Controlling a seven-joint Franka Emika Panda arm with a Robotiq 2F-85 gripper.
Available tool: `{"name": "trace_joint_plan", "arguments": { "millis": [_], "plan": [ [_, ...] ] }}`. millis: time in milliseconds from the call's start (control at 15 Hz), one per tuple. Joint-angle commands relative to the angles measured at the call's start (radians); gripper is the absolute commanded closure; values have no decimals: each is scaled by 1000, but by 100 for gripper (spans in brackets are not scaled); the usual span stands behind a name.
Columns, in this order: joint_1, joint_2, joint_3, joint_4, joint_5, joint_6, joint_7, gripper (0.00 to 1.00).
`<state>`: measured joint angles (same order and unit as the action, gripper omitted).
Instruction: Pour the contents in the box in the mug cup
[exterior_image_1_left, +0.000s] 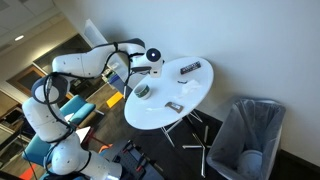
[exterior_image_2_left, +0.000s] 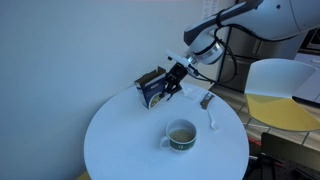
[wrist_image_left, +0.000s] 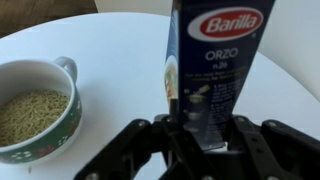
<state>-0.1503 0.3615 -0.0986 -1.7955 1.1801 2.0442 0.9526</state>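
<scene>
Next, my gripper moves away from the mug cup (exterior_image_2_left: 181, 135) and down to release the box on the bare tabletop below, since the mug already holds pasta.
The box (wrist_image_left: 215, 60) is a dark blue Barilla Orzo carton. My gripper (wrist_image_left: 200, 135) is shut on its lower part, one finger on each side. In an exterior view the box (exterior_image_2_left: 151, 92) is tilted and held at the far side of the white round table (exterior_image_2_left: 120, 140), behind and left of the mug cup (exterior_image_2_left: 181, 135). The mug cup (wrist_image_left: 35, 110) is white with a patterned green band and is filled with small pale pasta; it stands left of the box in the wrist view. It also shows in an exterior view (exterior_image_1_left: 143, 90), next to my gripper (exterior_image_1_left: 133, 72).
A flat dark oblong with white marks (exterior_image_1_left: 190, 68) and a small flat grey piece (exterior_image_1_left: 172, 105) lie on the table (exterior_image_1_left: 200, 95). A grey bin (exterior_image_1_left: 245, 135) holding a pale bluish cup (exterior_image_1_left: 250, 158) stands beside the table. A yellow chair (exterior_image_2_left: 285, 105) is nearby.
</scene>
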Motion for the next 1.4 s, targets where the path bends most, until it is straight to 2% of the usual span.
{"name": "trace_joint_plan", "arguments": {
  "millis": [0,667,1133,1200,1267,1333],
  "plan": [
    [-9,82,5,70,75,-43,-11,87],
    [-6,274,19,204,155,-20,15,87],
    [3,341,29,240,178,-8,25,87],
    [3,341,29,238,180,-4,27,37],
    [4,338,30,237,184,-4,25,36],
    [5,328,31,227,185,-1,20,29]
  ]
}}
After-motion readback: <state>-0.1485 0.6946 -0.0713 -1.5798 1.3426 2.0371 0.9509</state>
